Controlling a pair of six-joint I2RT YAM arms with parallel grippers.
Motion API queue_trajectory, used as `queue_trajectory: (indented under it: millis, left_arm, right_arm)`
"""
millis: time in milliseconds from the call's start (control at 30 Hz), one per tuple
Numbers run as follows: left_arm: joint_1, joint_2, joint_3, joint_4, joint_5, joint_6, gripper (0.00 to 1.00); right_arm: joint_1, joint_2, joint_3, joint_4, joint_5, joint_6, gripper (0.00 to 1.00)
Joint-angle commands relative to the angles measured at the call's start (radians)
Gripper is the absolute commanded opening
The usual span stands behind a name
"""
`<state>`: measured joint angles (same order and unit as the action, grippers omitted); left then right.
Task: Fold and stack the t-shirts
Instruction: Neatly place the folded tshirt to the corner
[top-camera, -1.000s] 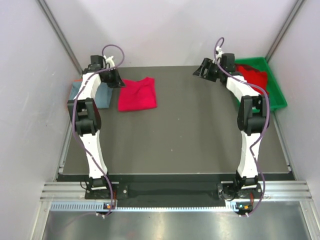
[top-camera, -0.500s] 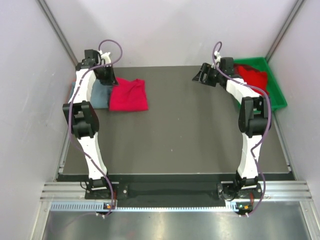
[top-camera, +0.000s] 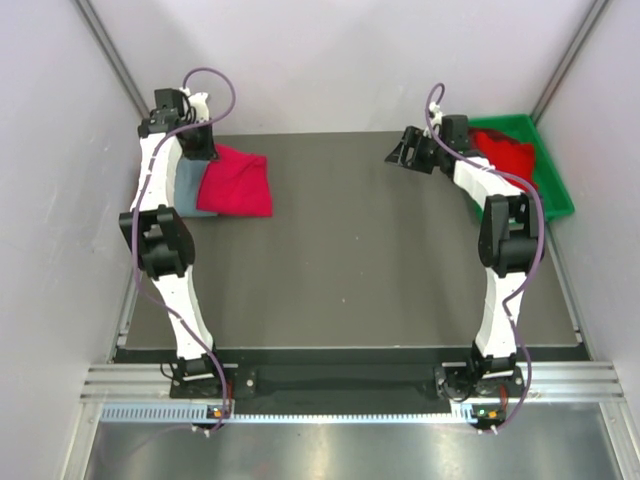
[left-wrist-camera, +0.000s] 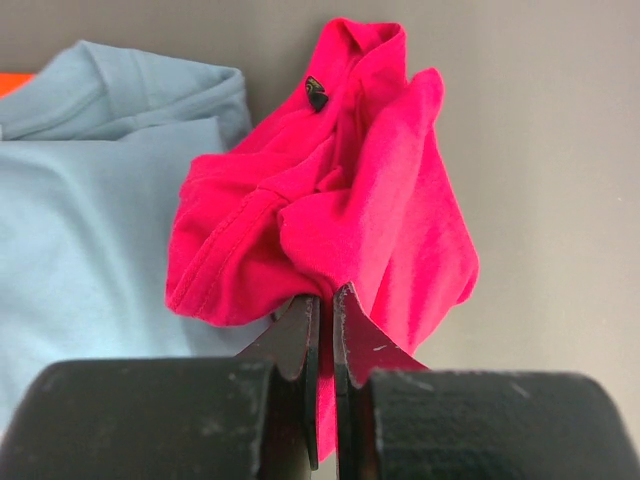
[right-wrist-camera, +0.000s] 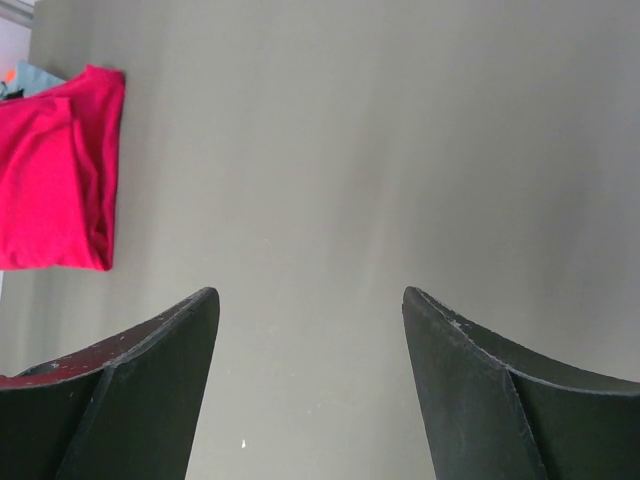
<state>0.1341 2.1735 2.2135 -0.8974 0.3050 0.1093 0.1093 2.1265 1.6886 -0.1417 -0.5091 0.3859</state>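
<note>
The grey-blue t-shirt (top-camera: 186, 186) (left-wrist-camera: 90, 230) lies to the left of my left gripper in the top view, only partly covered, so I will swing the red t-shirt that way and release.
A folded bright red t-shirt (top-camera: 236, 183) hangs from my left gripper (top-camera: 196, 143) at the table's far left, partly over a grey-blue t-shirt (top-camera: 186, 186) that lies flat there. In the left wrist view the jaws are shut on a bunched edge of the red t-shirt (left-wrist-camera: 340, 200), just above my left gripper (left-wrist-camera: 326, 292), with the grey-blue t-shirt (left-wrist-camera: 90, 230) underneath to the left. My right gripper (top-camera: 402, 152) hovers open over bare table at the far right; its wrist view shows the red and grey-blue t-shirts at the left edge. More red t-shirts (top-camera: 505, 153) lie in a bin.
A green plastic bin (top-camera: 552, 185) stands at the far right corner, beside the right arm. White walls close in both sides and the back. The dark table surface (top-camera: 370, 250) stretches between the two arms.
My left gripper has carried the red t-shirt leftward and slightly back, from beside the grey-blue t-shirt to partly over it. The right arm has barely moved.
</note>
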Motion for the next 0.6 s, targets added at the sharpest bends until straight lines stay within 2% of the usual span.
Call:
queue_trajectory:
  millis: [0, 333, 567]
  left_arm:
    - [0.019, -0.066, 0.061, 0.017, -0.021, 0.026, 0.00]
    - [0.058, -0.078, 0.092, 0.020, -0.072, 0.056, 0.00]
    - [0.087, -0.035, 0.201, -0.004, -0.110, 0.084, 0.00]
  right_arm:
    - [0.006, -0.076, -0.012, 0.036, -0.006, -0.013, 0.75]
    - [0.007, -0.074, -0.013, 0.037, -0.005, -0.013, 0.75]
    - [0.009, -0.069, -0.015, 0.040, -0.006, -0.010, 0.75]
